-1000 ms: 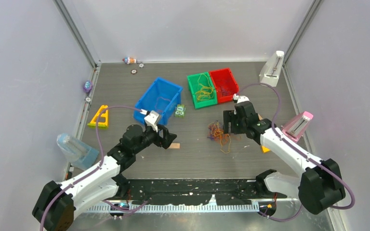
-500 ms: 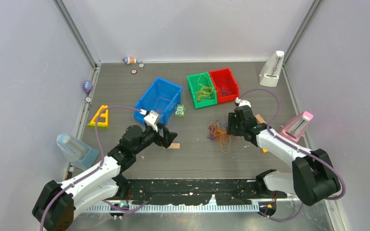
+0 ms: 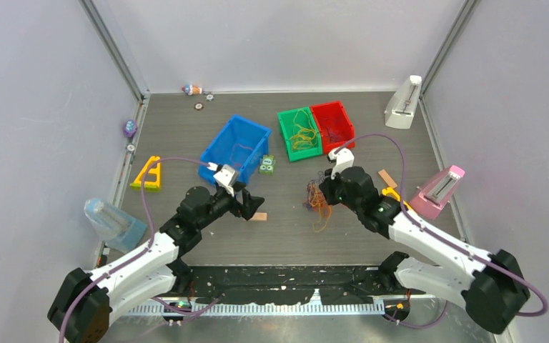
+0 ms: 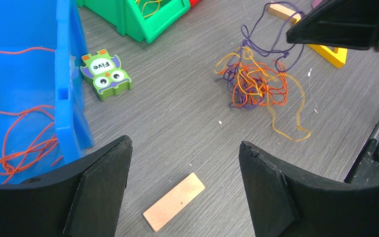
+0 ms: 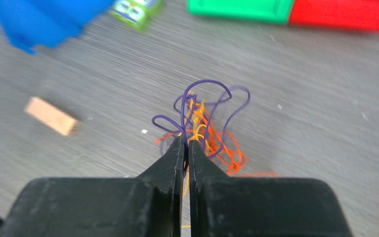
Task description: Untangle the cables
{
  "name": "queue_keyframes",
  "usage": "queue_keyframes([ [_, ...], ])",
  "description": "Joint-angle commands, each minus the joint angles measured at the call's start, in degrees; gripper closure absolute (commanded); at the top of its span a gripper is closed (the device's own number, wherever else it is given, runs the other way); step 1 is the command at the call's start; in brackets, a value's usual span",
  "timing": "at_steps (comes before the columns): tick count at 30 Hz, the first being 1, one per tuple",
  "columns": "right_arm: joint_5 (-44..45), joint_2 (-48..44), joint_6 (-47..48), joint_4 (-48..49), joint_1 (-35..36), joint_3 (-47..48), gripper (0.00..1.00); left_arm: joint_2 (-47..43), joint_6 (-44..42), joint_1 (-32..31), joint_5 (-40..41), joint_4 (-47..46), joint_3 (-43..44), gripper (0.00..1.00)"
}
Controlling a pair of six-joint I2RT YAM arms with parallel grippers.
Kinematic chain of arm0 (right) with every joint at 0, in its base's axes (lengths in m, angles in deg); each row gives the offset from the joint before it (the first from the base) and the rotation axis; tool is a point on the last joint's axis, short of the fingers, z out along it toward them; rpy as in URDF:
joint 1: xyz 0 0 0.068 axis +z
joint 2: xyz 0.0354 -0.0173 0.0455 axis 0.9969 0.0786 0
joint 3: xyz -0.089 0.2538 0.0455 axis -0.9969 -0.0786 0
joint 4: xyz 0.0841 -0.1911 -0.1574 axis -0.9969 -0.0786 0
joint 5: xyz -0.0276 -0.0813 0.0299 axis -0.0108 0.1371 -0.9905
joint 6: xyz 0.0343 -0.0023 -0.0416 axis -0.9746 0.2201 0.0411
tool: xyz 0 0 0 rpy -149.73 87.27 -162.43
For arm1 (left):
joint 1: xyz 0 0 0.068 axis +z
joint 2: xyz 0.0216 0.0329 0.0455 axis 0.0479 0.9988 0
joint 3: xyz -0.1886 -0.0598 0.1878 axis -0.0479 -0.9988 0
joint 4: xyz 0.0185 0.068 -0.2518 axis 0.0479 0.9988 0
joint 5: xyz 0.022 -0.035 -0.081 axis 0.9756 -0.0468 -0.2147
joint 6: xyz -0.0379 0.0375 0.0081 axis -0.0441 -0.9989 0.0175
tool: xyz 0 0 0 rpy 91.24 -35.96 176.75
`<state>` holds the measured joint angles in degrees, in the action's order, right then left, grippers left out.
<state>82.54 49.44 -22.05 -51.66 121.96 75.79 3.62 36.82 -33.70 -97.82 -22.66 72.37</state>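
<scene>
The purple cables hang under the right gripper, to the left gripper's right in the top view, so the left gripper needs to move across next and close on them there.
The cables form a fist-sized tangle [image 3: 319, 201] of orange-red, yellow and purple strands on the grey table [image 3: 286, 236], right of centre. My right gripper [image 5: 186, 140] is shut on purple strands at the top of the tangle [image 5: 212, 126], and the rest hangs below the fingers. My left gripper [image 4: 185, 145] stands open over a small wooden block [image 4: 173, 201], well short of the tangle [image 4: 256, 84]. A loose orange-red cable [image 4: 15, 148] lies in the blue bin [image 3: 234, 146]. Yellow cable lies in the green bin [image 3: 299, 132].
A red bin [image 3: 332, 123] sits beside the green one. A green owl block [image 3: 267, 164] lies by the blue bin. A yellow triangle [image 3: 148, 174] and clear bag [image 3: 111, 223] are at left. White [image 3: 403, 103] and pink [image 3: 439, 187] metronomes stand at right.
My right gripper moved left onto the tangle and shut on its purple strands, and the tangle shifted slightly left. The left arm has not moved.
</scene>
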Motion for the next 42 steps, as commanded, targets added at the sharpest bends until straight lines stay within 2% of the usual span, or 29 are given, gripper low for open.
queue_keyframes([
  [1, -4.68, -8.30, 5.12, 7.50, 4.73, -2.04, 0.95, -1.40, -0.34, -0.33, -2.29, -5.28, -0.82, 0.19],
  [6, -19.31, -13.70, 6.99, 11.86, 6.31, -3.93, 0.94, -1.68, -0.34, -0.30, -4.74, -7.40, -1.71, 0.18],
  [15, -30.68, -10.17, 5.33, 19.95, 6.32, -7.36, 0.95, 3.12, 0.43, -0.30, -14.05, -10.73, -0.01, 0.21],
  [27, -38.62, -6.62, 3.03, 24.32, 6.30, -6.59, 0.95, 10.19, 1.42, -2.25, -23.54, -13.89, 3.05, 0.24],
  [36, -43.24, -3.40, 1.34, 26.06, 7.70, -3.88, 0.95, 12.40, -0.01, -5.13, -24.25, -17.07, 3.34, 0.22],
  [42, -45.73, -1.78, -1.81, 30.63, 8.58, -2.07, 0.95, 14.94, -0.87, -7.12, -25.39, -17.09, 4.70, 0.23],
])
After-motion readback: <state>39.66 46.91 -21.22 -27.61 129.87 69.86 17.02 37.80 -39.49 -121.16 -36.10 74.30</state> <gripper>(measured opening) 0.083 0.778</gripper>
